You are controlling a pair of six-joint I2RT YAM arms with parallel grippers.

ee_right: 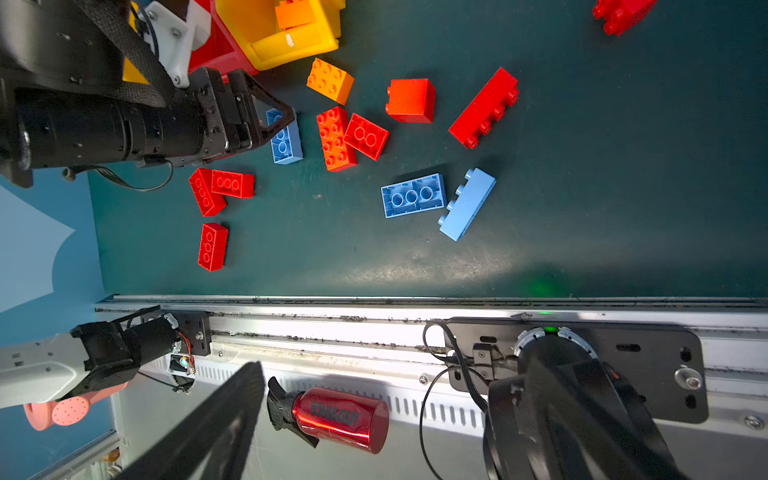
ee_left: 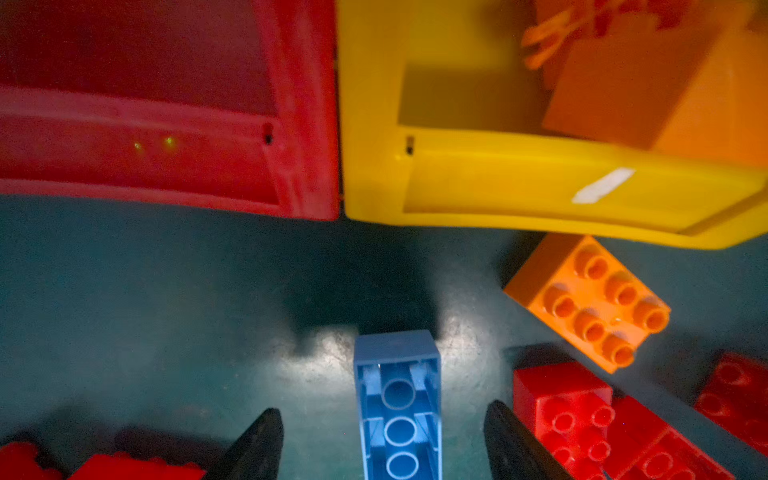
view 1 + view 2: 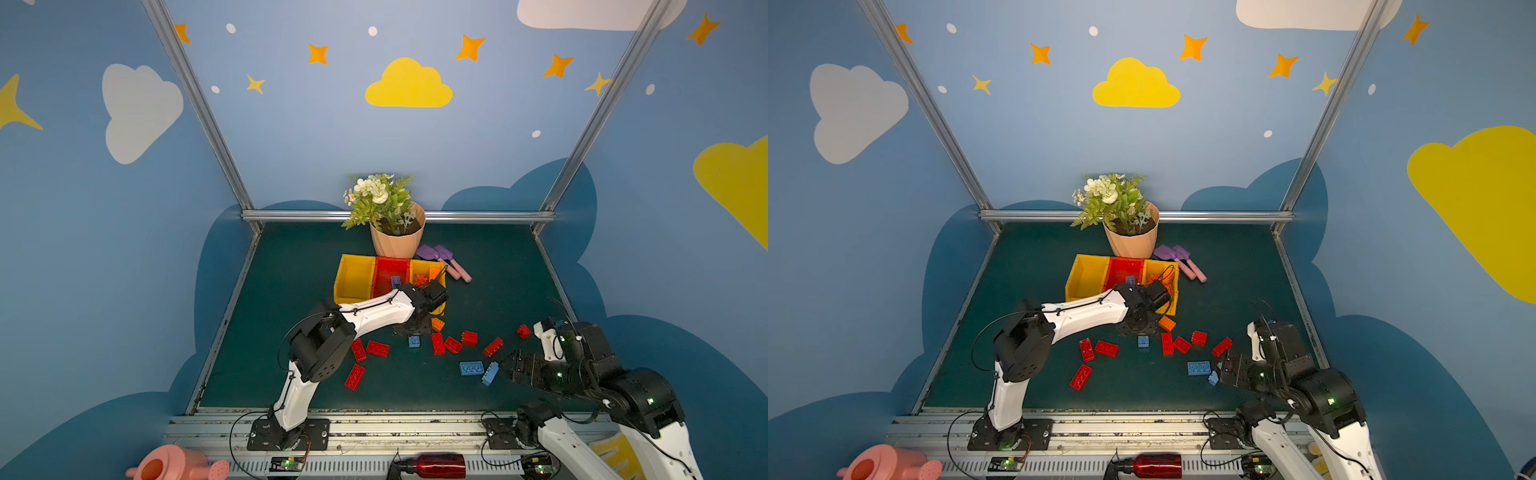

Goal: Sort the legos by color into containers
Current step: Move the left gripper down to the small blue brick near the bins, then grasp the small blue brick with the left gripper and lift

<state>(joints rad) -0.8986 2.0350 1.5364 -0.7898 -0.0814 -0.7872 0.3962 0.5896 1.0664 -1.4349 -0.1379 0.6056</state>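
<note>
My left gripper comes down next and closes its open fingers on the long sides of the upturned blue lego (image 2: 400, 424), since the lego lies lengthwise between them.
Three containers stand side by side: a yellow one (image 3: 353, 278), a red one (image 3: 390, 268) with a blue lego (image 3: 395, 281) in it, and a yellow one (image 2: 498, 183) holding orange legos (image 2: 644, 83). My left gripper (image 2: 384, 440) is open, low over the mat, its fingers (image 2: 257, 444) on either side of an upturned blue lego (image 2: 399, 407) without touching it. An orange lego (image 2: 590, 303) lies just in front of the yellow container. Several red legos (image 3: 377, 348) and two more blue ones (image 3: 471, 368) are scattered on the mat. My right gripper (image 3: 505, 365) is open and empty beside a light blue lego (image 3: 490, 372).
A peach flower pot (image 3: 398, 239) stands behind the containers, with purple-and-pink shovels (image 3: 444, 259) to its right. A metal rail (image 1: 374, 328) runs along the front edge; beyond it lie a red bottle (image 1: 340, 419) and a pink watering can (image 3: 174, 465).
</note>
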